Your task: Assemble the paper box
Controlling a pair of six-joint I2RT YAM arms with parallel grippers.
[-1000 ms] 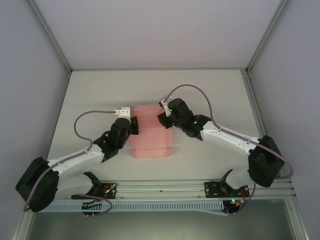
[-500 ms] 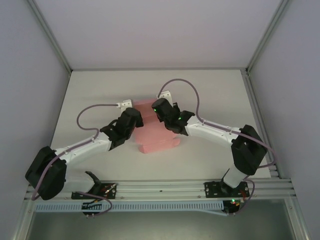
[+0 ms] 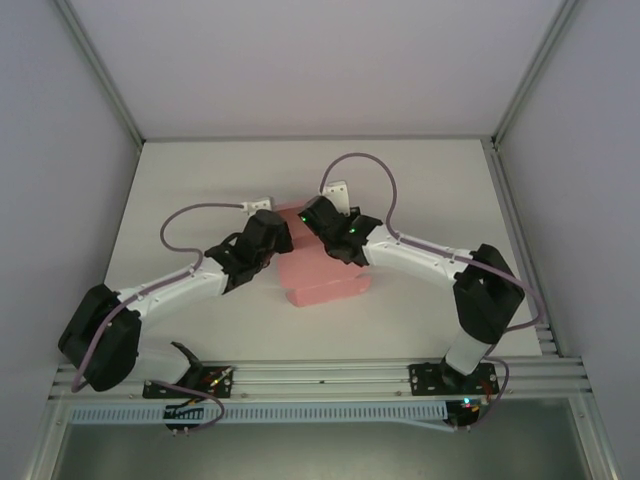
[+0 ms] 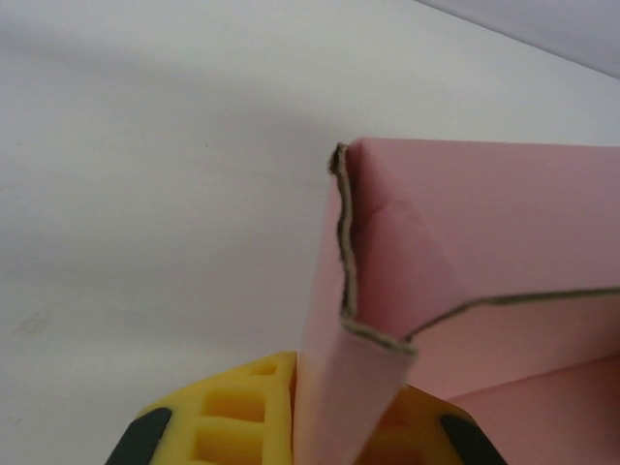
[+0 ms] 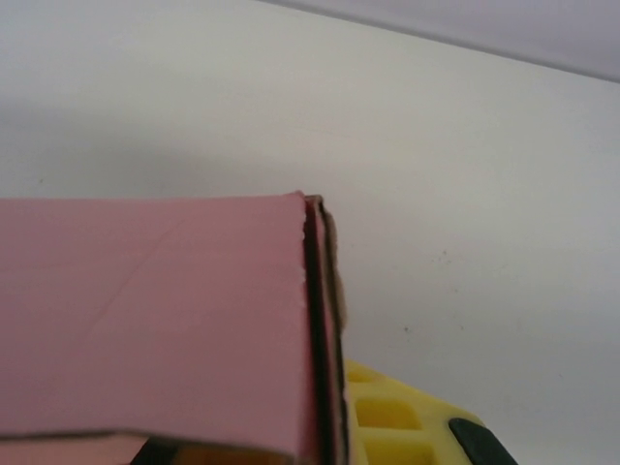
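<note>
My left gripper turns over the table next and swings the box's pinched pink side toward the middle of the table. The reason is that the box's folded part lies at its far end.
The pink paper box sits mid-table as a partly folded card, held between both arms. My left gripper is shut on the box's left wall; in the left wrist view the pink wall stands pinched between the yellow fingers. My right gripper is shut on the box's right edge; in the right wrist view the pink panel and its doubled edge run down beside the yellow finger. The far part of the box is hidden under both gripper heads.
The white table lies bare around the box. Grey enclosure walls and a metal frame post border it. An aluminium rail with the arm bases runs along the near edge. Purple cables loop above each arm.
My right gripper has closed on the right edge near the far end of the box. The pink box has shifted to the right and turned a little.
</note>
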